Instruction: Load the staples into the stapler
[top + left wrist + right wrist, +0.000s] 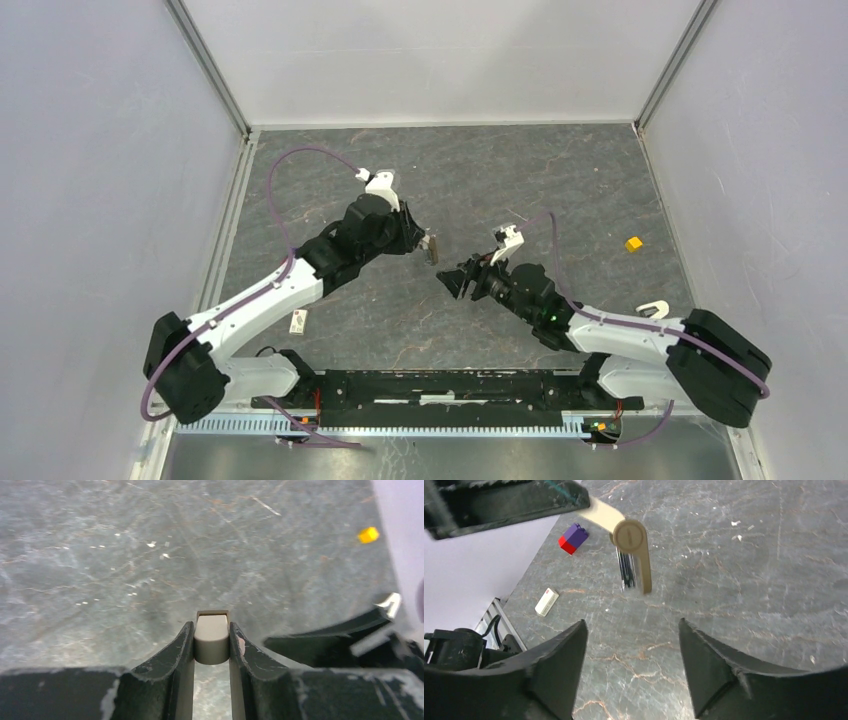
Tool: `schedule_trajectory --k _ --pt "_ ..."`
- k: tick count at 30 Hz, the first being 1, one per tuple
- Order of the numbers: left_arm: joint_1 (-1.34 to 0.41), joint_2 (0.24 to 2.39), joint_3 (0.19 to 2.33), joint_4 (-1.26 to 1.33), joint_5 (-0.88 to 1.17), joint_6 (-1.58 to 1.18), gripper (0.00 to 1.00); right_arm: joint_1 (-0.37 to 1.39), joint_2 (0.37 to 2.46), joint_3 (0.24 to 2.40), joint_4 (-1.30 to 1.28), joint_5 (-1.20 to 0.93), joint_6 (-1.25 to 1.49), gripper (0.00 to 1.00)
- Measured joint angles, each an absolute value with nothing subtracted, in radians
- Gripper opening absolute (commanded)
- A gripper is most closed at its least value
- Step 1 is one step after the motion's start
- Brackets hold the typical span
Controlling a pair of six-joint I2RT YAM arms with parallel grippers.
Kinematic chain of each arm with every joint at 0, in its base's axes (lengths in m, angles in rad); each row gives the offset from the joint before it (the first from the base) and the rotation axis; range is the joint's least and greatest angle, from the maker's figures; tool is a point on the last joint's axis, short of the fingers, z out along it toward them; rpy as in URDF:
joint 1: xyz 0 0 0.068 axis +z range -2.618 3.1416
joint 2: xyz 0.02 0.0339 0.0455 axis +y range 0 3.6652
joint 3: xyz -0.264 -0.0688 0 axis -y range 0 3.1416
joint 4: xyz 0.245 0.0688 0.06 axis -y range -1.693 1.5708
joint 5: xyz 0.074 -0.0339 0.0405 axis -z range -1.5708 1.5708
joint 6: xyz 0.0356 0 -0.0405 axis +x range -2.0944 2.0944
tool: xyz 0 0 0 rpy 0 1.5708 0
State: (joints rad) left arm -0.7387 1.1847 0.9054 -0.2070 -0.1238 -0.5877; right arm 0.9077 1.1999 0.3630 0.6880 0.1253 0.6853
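Observation:
The tan stapler [432,248] is hanging in the air, so I need to move my left gripper outward and down to the bare tabletop beside the white specks and let go.
My left gripper [424,242] is shut on a tan stapler [432,248] and holds it above the table. In the left wrist view the stapler's rounded end [211,640] sits clamped between the fingers [175,652]. In the right wrist view the stapler [631,542] hangs open at its hinge, with the tan arm and dark metal magazine [625,570] pointing down. My right gripper [452,280] is open and empty, just right of the stapler and facing it [631,625]. The white staple box [298,321] lies on the table near the left arm [546,601]. No loose grey strip is visible.
A yellow cube [633,243] lies at the right of the table and also shows in the left wrist view [368,534]. A red-and-purple block [573,537] lies beyond the stapler near the left wall. A small white piece [652,310] lies by the right arm.

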Motion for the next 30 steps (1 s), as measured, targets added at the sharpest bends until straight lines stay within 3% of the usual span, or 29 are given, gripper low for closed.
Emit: schedule_trajectory --k 3,13,25,30 --pt "-0.725 1.240 0.940 -0.242 -0.181 -0.541 0.02 0.907 1.120 0.318 0.640 0.137 0.654 0.98" --pt "-0.607 1.543 1.156 -0.307 -0.235 -0.419 0.02 0.902 0.849 0.292 0.333 0.289 0.581 0.98" --pt "-0.519 1.958 1.614 -0.519 -0.143 -0.286 0.02 0.901 0.803 0.320 0.089 0.410 0.533 0.98" --pt "-0.514 2.053 1.683 -0.587 -0.105 -0.245 0.11 0.901 0.801 0.327 0.080 0.428 0.519 0.98"
